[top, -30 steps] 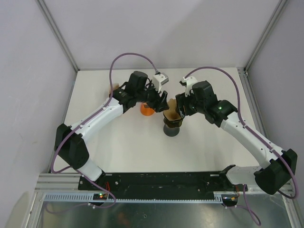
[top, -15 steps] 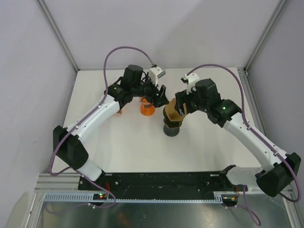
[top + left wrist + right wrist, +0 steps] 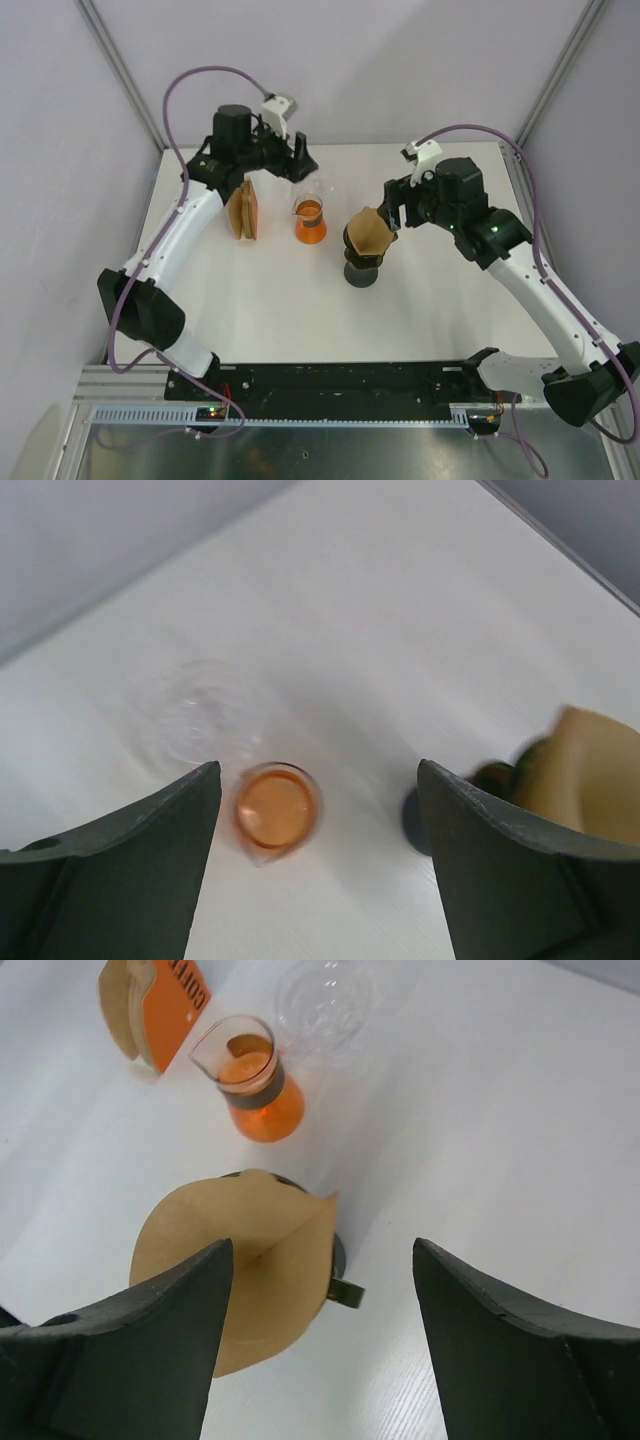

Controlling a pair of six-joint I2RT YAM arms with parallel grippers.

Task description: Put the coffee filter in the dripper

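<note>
Next, my left gripper moves down, fingers open, onto the clear glass piece's rim [image 3: 311, 183] on the side away from the dripper, because it hangs well above the glass piece.
The brown paper coffee filter [image 3: 367, 233] sits opened in the dark green dripper [image 3: 361, 270] at the table's middle, its rim standing above the dripper. In the right wrist view the filter [image 3: 240, 1260] lies below and left of my open right gripper [image 3: 322, 1245], and the dripper's handle [image 3: 343, 1293] pokes out beside it. My right gripper [image 3: 392, 208] hovers just right of the filter, holding nothing. My left gripper [image 3: 297, 162] is open and empty, far back-left of the dripper. In the left wrist view the filter [image 3: 590, 770] shows at the right edge.
An orange-filled glass carafe [image 3: 310, 220] stands left of the dripper, also under the left gripper [image 3: 318, 770] as the carafe [image 3: 275, 810]. A clear glass piece [image 3: 322, 1000] lies behind it. An orange box of filters [image 3: 245, 210] stands further left.
Both grippers have opened and drawn away from the dripper, the left up and to the back-left, the right up and to the right. The filter stays in the dripper.
</note>
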